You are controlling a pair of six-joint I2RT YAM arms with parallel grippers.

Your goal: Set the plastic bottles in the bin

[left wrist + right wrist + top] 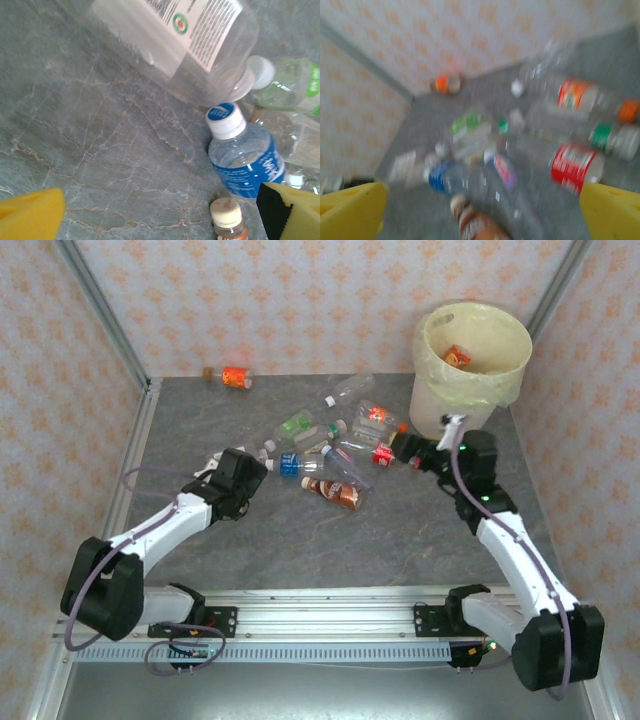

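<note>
I should next move my right gripper back and down onto the brown bottle's middle (336,493) (478,225), because it lies at the near edge of the heap with bare tabletop beside it.
Several plastic bottles lie in a loose heap mid-table. Among them are a blue-labelled bottle (290,465) (246,161), a brown bottle (335,492) (227,216), a red-labelled bottle (383,453) (575,166) and a clear white-labelled bottle (185,37). An orange bottle (235,377) lies alone by the back wall. The bin (470,390) stands at the back right with a bottle (458,357) inside. My left gripper (262,466) (160,216) is open low over bare table, just left of the blue bottle. My right gripper (408,452) (482,210) is open and empty, raised well above the heap of bottles; its view is motion-blurred.
Patterned walls with metal corner posts close in the table at the left, back and right. The arms' rail (320,620) runs along the near edge. Bare grey tabletop (330,550) spreads between the heap and the rail.
</note>
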